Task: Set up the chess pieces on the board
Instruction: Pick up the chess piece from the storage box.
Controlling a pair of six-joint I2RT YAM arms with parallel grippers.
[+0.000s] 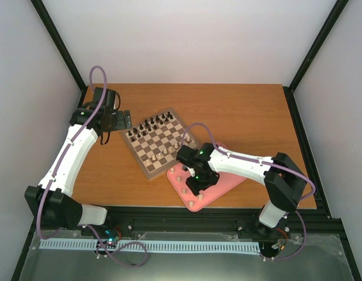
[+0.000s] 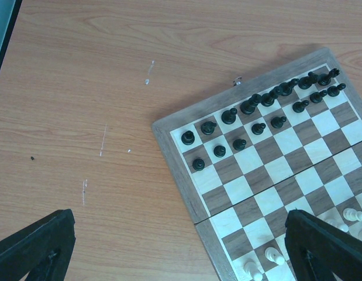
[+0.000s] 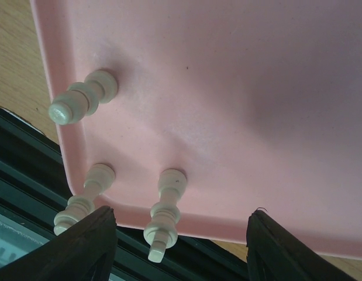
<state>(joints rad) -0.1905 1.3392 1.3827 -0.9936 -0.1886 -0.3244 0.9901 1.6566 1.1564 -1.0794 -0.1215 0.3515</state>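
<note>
My right gripper shifts left in the wrist view and descends around the upper stem of the tray's corner piece (image 1: 191,204) (image 3: 82,202) next.
The board (image 1: 147,164) lies angled on the table, with dark pieces along its far side and a few cream chess pieces (image 1: 166,151) near its front. More cream pieces (image 1: 183,190) stand on the pink tray (image 1: 227,182). My right gripper (image 1: 195,188) hangs over that tray, open. In the right wrist view three cream pieces stand at the tray's corner; one (image 3: 164,211) rises between the fingers (image 3: 87,246), untouched. My left gripper (image 1: 125,120) is open beside the board's left corner, holding nothing. Its view shows the board (image 2: 175,158) and cream pieces (image 2: 274,256).
Dark pieces (image 2: 251,105) fill two rows on the board's far side. The tray's corner (image 3: 69,175) reaches the table's near edge, with the black rail (image 3: 28,164) just beyond it. Bare wooden table (image 2: 81,88) lies left of the board.
</note>
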